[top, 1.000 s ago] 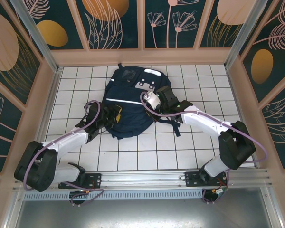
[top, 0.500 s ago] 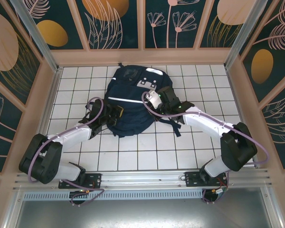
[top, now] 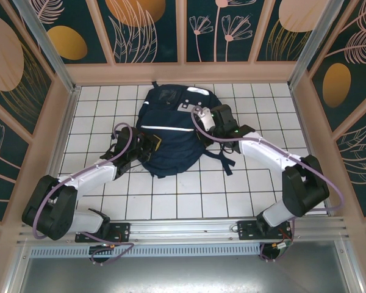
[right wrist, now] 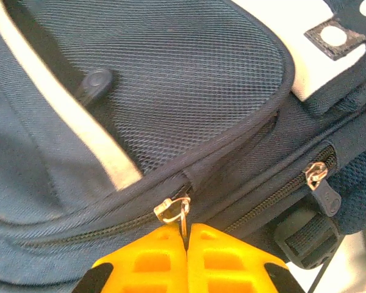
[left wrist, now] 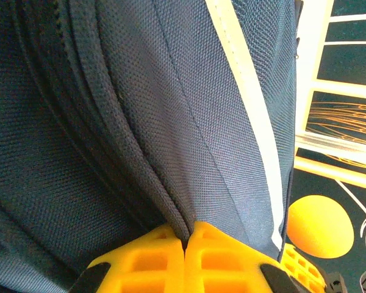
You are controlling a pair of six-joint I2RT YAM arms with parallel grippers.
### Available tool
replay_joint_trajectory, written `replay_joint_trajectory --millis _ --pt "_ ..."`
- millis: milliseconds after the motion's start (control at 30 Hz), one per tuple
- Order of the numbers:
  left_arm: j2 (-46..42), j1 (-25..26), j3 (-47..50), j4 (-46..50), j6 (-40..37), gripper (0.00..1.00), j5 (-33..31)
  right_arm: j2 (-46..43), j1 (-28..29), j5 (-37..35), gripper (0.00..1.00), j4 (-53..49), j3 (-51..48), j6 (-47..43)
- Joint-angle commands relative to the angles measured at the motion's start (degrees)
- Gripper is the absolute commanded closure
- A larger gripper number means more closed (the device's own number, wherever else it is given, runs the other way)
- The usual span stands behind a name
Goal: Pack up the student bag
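I need to pull the metal ring with my right gripper next to the zipper's end beside the mesh pocket (right wrist: 171,73), just outward of that gripper, and let the ring go there.
The student bag (top: 171,131), a big navy backpack with a white stripe (top: 171,127), lies flat on the white tiled table (top: 189,195). My left gripper (top: 151,144) is at its left edge, shut on a fold of the bag's fabric (left wrist: 171,201) along a seam; the yellow fingertips (left wrist: 219,244) meet with the cloth pinched between them. My right gripper (top: 216,117) sits at the bag's upper right side. Its jaws are shut on the metal ring of a zipper pull (right wrist: 184,213), whose slider (right wrist: 168,209) rides a zipper below a mesh pocket (right wrist: 171,73).
A second zipper pull (right wrist: 317,174) sits on a parallel zipper to the right. Dark straps (top: 222,160) trail from the bag's lower right. Patterned walls (top: 183,30) close in the table on three sides; a metal rail (top: 183,229) runs along the near edge.
My left gripper has closed on the bag's left edge. My right gripper has moved up and right along the bag with the zipper pull, and the bag has shifted slightly.
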State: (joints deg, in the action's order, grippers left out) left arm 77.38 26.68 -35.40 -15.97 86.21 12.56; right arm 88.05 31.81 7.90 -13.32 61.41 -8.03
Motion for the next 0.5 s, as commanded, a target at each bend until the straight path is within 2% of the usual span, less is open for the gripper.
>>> replay_joint_trajectory --millis 0,200,333,400,433,467 --pt "-0.5 -1.1 0.2 8.6 -3.8 1.0 -2.1 2.2 -3.9 -12.9 0.99 0.6 5.8 5.1" --pt "-0.6 -1.1 0.6 7.1 -5.5 1.0 -0.9 5.8 -6.5 -13.0 0.98 -3.3 10.0 8.4" --pt "0.4 -1.1 -0.9 5.2 -8.4 0.98 2.7 6.6 -6.6 -11.9 0.95 -5.3 12.5 10.4" --pt "0.4 -1.2 -2.7 7.5 -10.0 0.62 3.2 5.4 -6.6 -11.1 0.95 -5.2 11.7 10.6" --pt "-0.1 -1.1 -3.2 8.5 -10.6 0.49 2.9 4.3 -6.8 -11.3 0.95 -5.0 10.9 10.8" --pt "-0.9 -1.1 -3.7 9.7 -11.3 0.42 2.2 3.3 -7.0 -11.6 0.96 -4.9 9.9 11.1"
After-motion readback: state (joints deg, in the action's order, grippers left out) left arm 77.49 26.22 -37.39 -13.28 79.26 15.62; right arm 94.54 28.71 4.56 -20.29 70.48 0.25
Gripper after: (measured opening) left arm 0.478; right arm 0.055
